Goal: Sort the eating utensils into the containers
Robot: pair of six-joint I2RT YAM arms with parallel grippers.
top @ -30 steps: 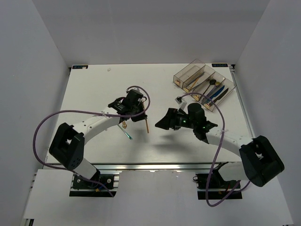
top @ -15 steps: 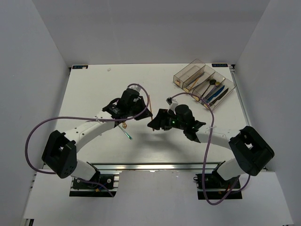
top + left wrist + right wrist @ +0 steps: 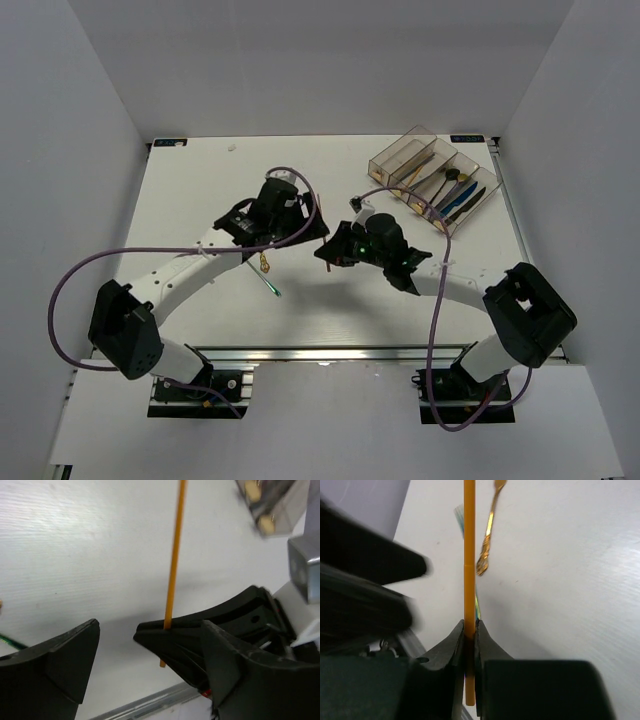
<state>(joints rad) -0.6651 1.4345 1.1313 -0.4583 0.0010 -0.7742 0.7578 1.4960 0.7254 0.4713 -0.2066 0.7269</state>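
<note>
I should next move my right gripper outward from the middle of the table and over that stick's container (image 3: 416, 172), because a similar gold stick lies in it beside the empty compartment.
A thin gold chopstick (image 3: 469, 555) is clamped upright between my right gripper's (image 3: 470, 630) shut fingers. In the left wrist view the same chopstick (image 3: 174, 570) pokes through those black fingers. My left gripper (image 3: 150, 626) stands wide open around it, pads apart from it. From above, both grippers meet mid-table, left (image 3: 303, 228) and right (image 3: 331, 249), with the chopstick (image 3: 322, 228) between them. A gold fork (image 3: 265, 262) and a silver-teal fork (image 3: 271, 288) lie on the table below the left gripper. The containers (image 3: 436, 180) sit at the back right, holding several utensils.
The right wrist view shows the gold fork (image 3: 489, 530) lying just beyond the chopstick, with the blurred left fingers (image 3: 375, 565) close on the left. The table's near rail (image 3: 320, 352) runs in front of both arm bases.
The two grippers came together at mid-table. My right gripper closed on the chopstick and my left gripper, which held it, opened and let go.
</note>
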